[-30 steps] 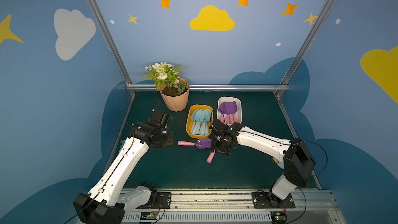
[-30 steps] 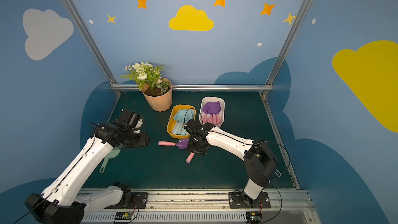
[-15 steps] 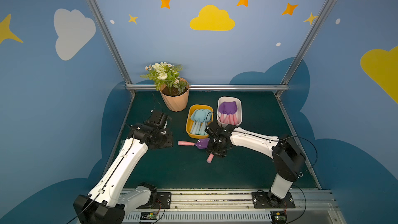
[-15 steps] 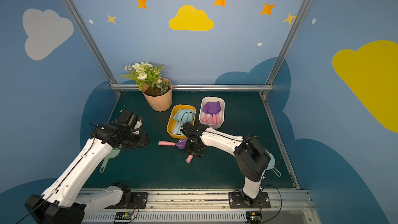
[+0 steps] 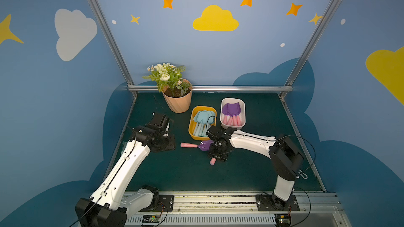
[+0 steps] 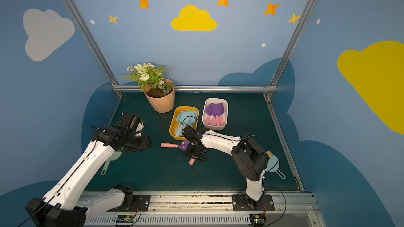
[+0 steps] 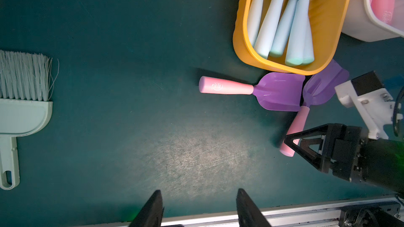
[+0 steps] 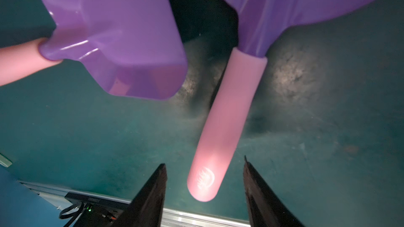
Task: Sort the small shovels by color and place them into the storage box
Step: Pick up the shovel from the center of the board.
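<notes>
My right gripper should move down over the pink handle's loose end (image 5: 213, 161) (image 8: 206, 178) and close around the handle, because that end is already between its open fingers.
Two purple small shovels with pink handles lie on the green mat. One small shovel (image 5: 196, 145) (image 7: 251, 89) points its handle away from the boxes. The other small shovel (image 7: 295, 127) (image 8: 227, 116) lies beneath my right gripper (image 8: 204, 164) (image 5: 217, 151). That gripper is open, with the pink handle's tip between its fingers and a gap on each side. My left gripper (image 7: 199, 193) hangs open over bare mat. A yellow storage box (image 5: 190, 127) holds several light blue shovels (image 5: 202, 119). A white storage box (image 5: 232, 99) holds several purple shovels (image 5: 231, 111).
A flower pot (image 5: 177, 102) stands at the back, left of the boxes. A mint-green hand brush (image 7: 24, 97) (image 6: 111, 160) lies under my left arm. A blue brush (image 6: 273, 162) lies behind my right arm's elbow. A metal rail (image 5: 218, 197) runs along the front edge.
My right gripper has shifted slightly left and toward the front, over the second purple shovel's handle, and its elbow has swung left. The left arm has stayed still.
</notes>
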Robot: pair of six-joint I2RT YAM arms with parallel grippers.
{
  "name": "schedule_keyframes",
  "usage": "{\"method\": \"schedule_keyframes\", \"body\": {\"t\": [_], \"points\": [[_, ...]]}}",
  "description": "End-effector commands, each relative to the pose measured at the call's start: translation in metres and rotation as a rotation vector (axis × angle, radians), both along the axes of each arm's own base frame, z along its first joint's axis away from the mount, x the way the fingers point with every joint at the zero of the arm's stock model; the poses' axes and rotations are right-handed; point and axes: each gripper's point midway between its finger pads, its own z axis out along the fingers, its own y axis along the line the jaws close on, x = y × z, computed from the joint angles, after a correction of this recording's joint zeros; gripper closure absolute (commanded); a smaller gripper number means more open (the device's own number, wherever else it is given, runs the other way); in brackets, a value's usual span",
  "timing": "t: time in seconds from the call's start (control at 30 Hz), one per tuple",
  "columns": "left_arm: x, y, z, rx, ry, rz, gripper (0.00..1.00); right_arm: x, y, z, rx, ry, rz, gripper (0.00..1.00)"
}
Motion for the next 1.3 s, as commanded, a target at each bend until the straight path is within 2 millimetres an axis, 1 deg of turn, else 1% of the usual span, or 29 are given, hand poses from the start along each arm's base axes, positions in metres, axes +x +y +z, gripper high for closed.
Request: {"method": "schedule_keyframes", "body": {"t": [0.0,0.3,0.53,1.27], "points": [[-0.002,0.000,0.000,-0.010,-0.005,-0.009,0.54,-0.003,0.002,-0.005,-0.011,0.015,-0.008,0.43],[-0.002,0.001,-0.001,-0.011,-0.005,-0.014,0.54,-0.006,0.002,-0.015,-0.020,0.039,-0.015,0.47],[-0.002,0.002,0.001,-0.013,-0.007,-0.012,0.54,-0.007,0.001,-0.020,-0.028,0.052,-0.024,0.54],[-0.003,0.003,0.002,-0.018,-0.007,-0.011,0.54,-0.011,-0.014,-0.020,-0.063,0.043,-0.062,0.70]]}}
